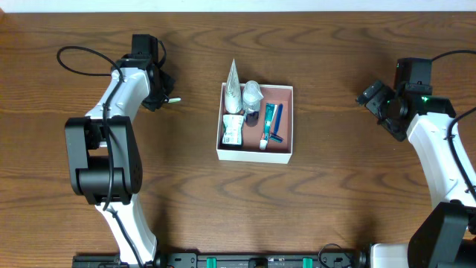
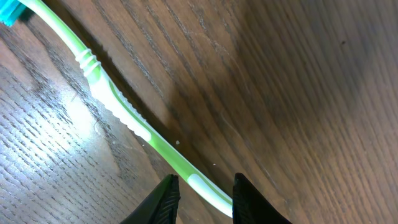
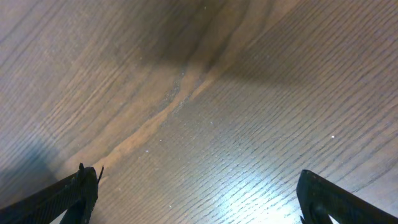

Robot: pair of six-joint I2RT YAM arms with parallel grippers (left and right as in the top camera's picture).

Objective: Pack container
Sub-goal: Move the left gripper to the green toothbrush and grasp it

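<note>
The green toothbrush's handle end (image 1: 173, 100) (image 2: 210, 192) still lies below the partly open fingers of my left gripper. I will move my left gripper down onto it and close around it.
The container (image 1: 256, 155) is a shallow white box with a pinkish floor at mid-table, holding a white tube (image 1: 233, 88), a small bottle (image 1: 253, 94), a sachet (image 1: 232, 131) and a blue razor (image 1: 271, 124). A green and white toothbrush (image 2: 127, 118) lies on the wood to the left of it, its tip (image 1: 173, 99) showing by my left gripper (image 1: 161, 97). In the left wrist view that gripper (image 2: 204, 188) is partly open astride the handle's end, with a gap beside it. My right gripper (image 1: 370, 97) hovers far right, wide open (image 3: 199, 186) over bare wood.
The wooden table (image 1: 335, 193) runs all round the box. Both arm bases stand at the near edge, and black cables loop at the far left (image 1: 74, 56) and far right (image 1: 454, 59).
</note>
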